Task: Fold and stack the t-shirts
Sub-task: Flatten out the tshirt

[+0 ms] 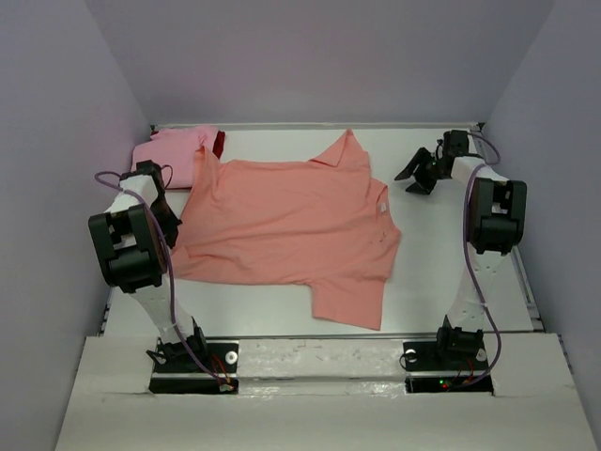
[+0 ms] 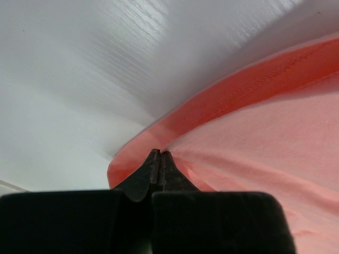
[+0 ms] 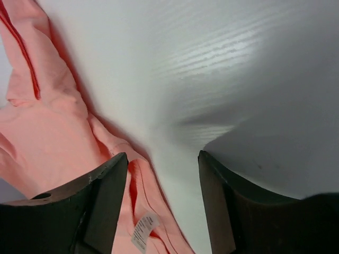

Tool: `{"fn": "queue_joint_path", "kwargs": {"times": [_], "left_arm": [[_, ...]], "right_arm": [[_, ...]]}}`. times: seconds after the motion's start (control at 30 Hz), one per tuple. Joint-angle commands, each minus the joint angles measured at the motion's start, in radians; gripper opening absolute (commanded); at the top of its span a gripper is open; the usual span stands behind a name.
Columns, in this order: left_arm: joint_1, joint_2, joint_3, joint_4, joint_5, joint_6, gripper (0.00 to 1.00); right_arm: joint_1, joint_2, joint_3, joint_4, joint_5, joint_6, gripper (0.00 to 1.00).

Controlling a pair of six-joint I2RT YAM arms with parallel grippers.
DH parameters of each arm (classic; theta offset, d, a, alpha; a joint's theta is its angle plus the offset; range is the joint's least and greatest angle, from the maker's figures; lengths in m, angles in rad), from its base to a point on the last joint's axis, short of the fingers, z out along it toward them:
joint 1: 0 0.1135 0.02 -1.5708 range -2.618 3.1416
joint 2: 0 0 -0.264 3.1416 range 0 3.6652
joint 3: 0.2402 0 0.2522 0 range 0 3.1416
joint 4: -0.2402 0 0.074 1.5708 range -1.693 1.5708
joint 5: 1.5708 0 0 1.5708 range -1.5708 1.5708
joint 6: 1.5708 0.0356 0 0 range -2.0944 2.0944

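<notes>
The open fingers of my right gripper shift left in the top view next, off bare table and around the small nub, as the nub lies that way.
A salmon-orange t-shirt (image 1: 282, 216) lies spread across the middle of the table, its right side folded over and a white label (image 1: 383, 209) showing. My left gripper (image 1: 174, 225) is at the shirt's left edge; in the left wrist view (image 2: 160, 153) its jaws are shut on the hem of the salmon fabric (image 2: 265, 137), which creases away from the tips. My right gripper (image 1: 413, 180) hovers open at the back right, clear of the cloth. In the right wrist view (image 3: 163, 156) bare table shows between its jaws, with the shirt (image 3: 47, 137) under the left finger (image 3: 106, 201).
A lighter pink shirt (image 1: 169, 150) lies folded in the back left corner with a dark red one (image 1: 219, 144) showing at its right side. Grey walls close in the table (image 1: 441, 272) on three sides. Both arm bases stand at the near edge.
</notes>
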Motion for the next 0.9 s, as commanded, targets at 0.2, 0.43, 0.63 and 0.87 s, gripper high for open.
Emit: {"fn": "queue_joint_path", "kwargs": {"times": [0.2, 0.43, 0.63, 0.87], "left_arm": [[0.007, 0.004, 0.004, -0.015, 0.029, 0.022, 0.0], [0.007, 0.005, 0.007, -0.018, 0.035, 0.023, 0.0], [0.007, 0.005, 0.007, -0.015, 0.033, 0.025, 0.0], [0.009, 0.007, 0.007, -0.017, 0.03, 0.025, 0.0]], "right_arm": [[0.007, 0.099, 0.088, 0.052, -0.151, 0.023, 0.65], [0.059, 0.117, 0.07, 0.049, -0.157, 0.02, 0.64], [0.102, 0.125, 0.041, 0.047, -0.164, 0.014, 0.62], [0.102, 0.113, 0.011, 0.043, -0.143, 0.002, 0.1]]}}
